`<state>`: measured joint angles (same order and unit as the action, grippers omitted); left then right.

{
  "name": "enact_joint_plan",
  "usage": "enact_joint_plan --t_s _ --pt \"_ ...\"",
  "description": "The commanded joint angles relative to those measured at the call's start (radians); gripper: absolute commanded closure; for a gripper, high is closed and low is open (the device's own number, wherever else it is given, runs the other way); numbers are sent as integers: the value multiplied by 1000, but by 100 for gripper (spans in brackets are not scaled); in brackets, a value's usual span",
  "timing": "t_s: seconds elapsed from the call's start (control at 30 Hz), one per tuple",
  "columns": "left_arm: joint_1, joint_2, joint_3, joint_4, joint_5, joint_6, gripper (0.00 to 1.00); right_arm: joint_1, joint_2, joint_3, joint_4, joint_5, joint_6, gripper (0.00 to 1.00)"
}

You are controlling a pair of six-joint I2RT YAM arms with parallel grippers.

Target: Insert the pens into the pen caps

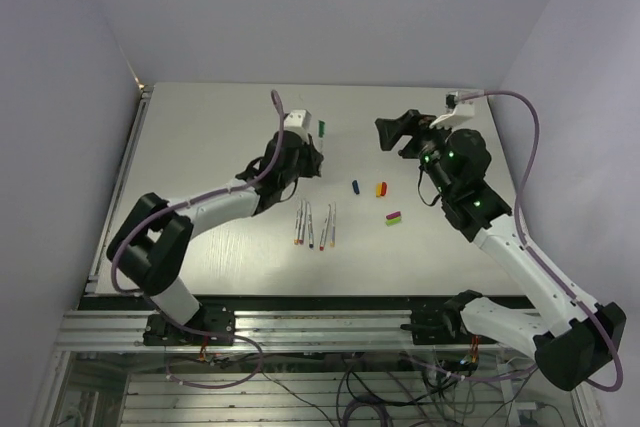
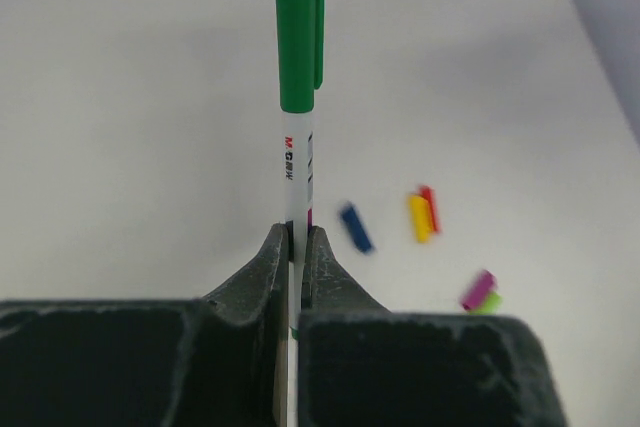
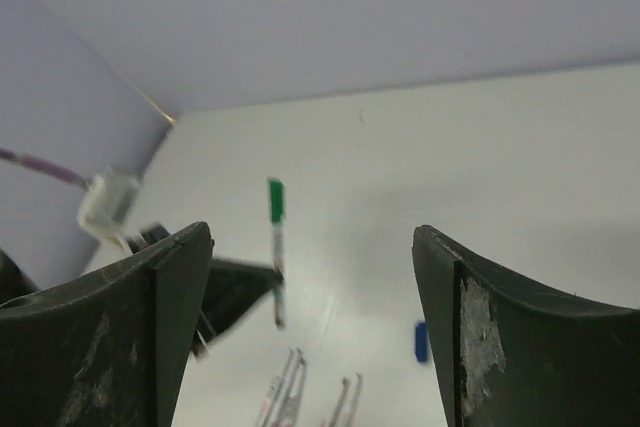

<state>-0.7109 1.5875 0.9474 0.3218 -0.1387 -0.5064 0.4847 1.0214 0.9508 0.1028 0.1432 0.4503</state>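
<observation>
My left gripper will next bring the white pen down to the left in the top view, onto empty table beyond the uncapped pens point(image 2: 108, 119), because the white pen has its cap on.
My left gripper point(image 1: 312, 154) point(image 2: 297, 239) is shut on a white pen point(image 2: 298, 172) that wears a green cap point(image 2: 298, 37) point(image 1: 322, 128). It holds the pen above the table, cap pointing away. My right gripper point(image 1: 392, 133) point(image 3: 312, 239) is open and empty, raised to the right and facing the held pen point(image 3: 277, 252). Several uncapped pens point(image 1: 315, 225) point(image 3: 290, 397) lie side by side at the table's middle. Loose caps lie to their right: blue point(image 1: 355, 186) point(image 2: 355, 228) point(image 3: 421, 341), yellow point(image 1: 379, 189) point(image 2: 420, 218) touching red point(image 2: 430, 207), and purple point(image 1: 393, 215) point(image 2: 477, 289) touching a lime-green one point(image 2: 488, 302).
The grey table point(image 1: 210, 137) is walled at the back and on both sides. Its left edge has a metal rail point(image 1: 138, 137). My right arm's cable point(image 1: 535, 137) loops over the right side.
</observation>
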Motion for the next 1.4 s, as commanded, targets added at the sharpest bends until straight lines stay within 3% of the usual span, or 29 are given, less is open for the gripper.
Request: enact_joint_plan --t_s 0.0,0.17,0.43,0.9,1.03,1.1,1.37 --pt "93 96 124 -139 -34 -9 93 0 25 -37 -121 69 9 20" --pt "150 268 286 -318 -82 19 93 0 59 -44 -192 138 23 26" --pt "216 495 479 -437 -48 12 93 0 48 -97 -226 202 43 34" --pt "259 612 596 -515 -40 24 92 0 23 -147 -209 212 50 36" --pt "258 606 581 -516 -41 17 79 0 29 -153 -201 199 51 36" --pt "258 599 568 -507 -40 17 60 0 30 -157 -196 193 53 36" --pt "258 533 545 -508 -62 19 39 0 37 -160 -186 193 47 36"
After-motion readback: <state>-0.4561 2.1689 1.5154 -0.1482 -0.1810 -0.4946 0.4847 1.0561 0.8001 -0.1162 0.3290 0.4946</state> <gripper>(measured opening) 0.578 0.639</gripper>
